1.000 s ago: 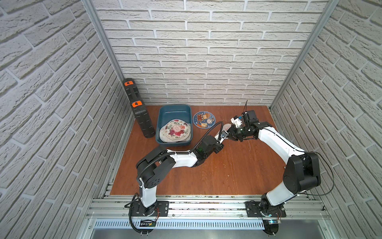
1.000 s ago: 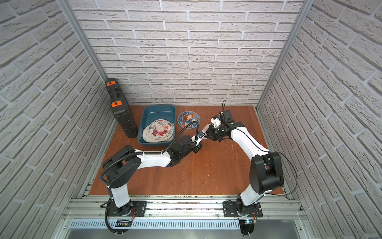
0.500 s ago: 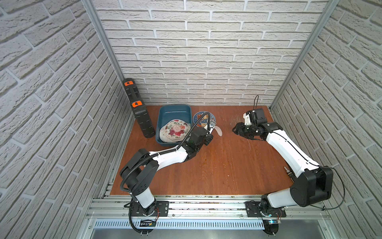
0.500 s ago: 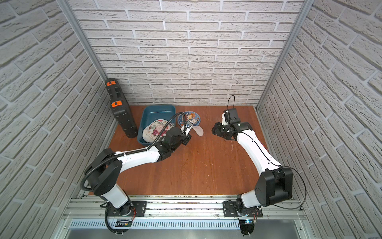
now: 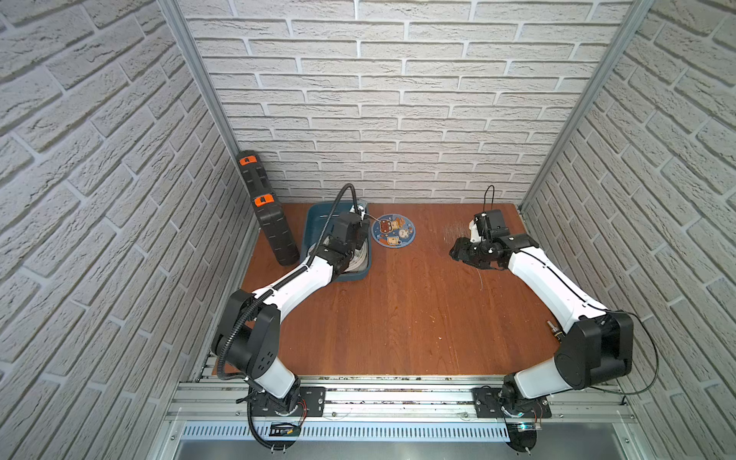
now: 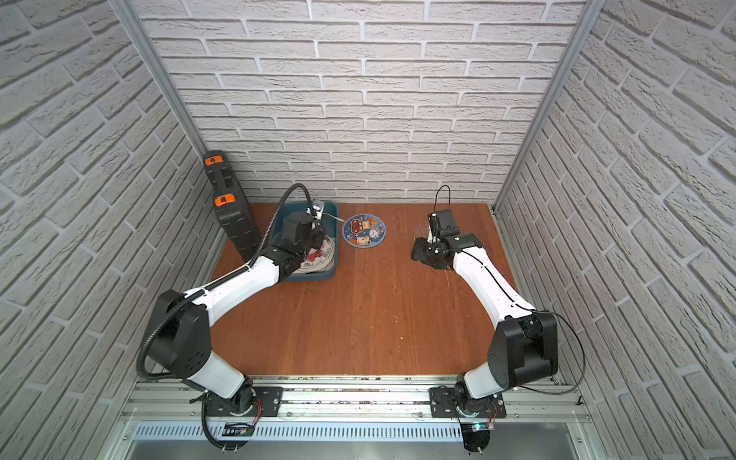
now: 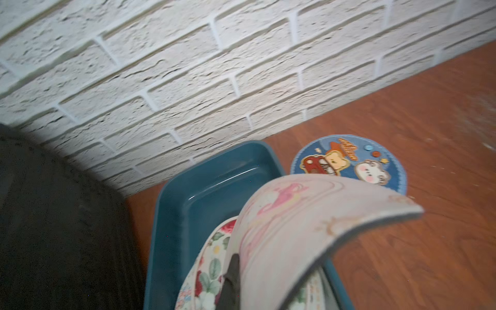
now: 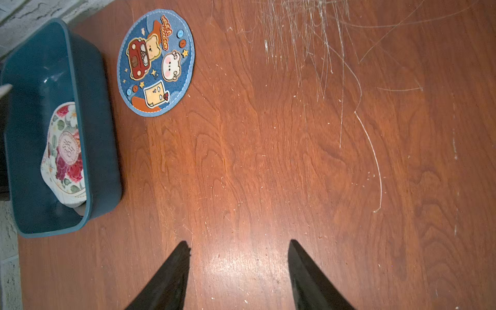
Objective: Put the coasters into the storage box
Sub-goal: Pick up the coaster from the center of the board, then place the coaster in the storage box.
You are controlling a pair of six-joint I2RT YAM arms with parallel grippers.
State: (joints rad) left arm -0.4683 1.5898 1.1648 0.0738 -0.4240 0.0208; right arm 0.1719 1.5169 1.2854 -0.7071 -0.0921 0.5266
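Note:
The left gripper will next tilt downward and lower onto the floral coaster to let go of the pale pink one, since that stack is below the gripper inside the box.
The teal storage box stands at the back left of the table. A floral coaster lies inside it on a stack. My left gripper hovers over the box, shut on a pale pink coaster that bends over its finger. A dark blue cartoon coaster lies flat on the table just right of the box. My right gripper is open and empty, low over bare wood to the right of the blue coaster.
A tall black case with orange latches leans at the left wall beside the box. Brick walls close in the back and both sides. Pale scratches mark the wood near the back right.
My left arm swung the pale pink coaster from the table's middle back to over the box. My right gripper let go, opened and drew away to the right.

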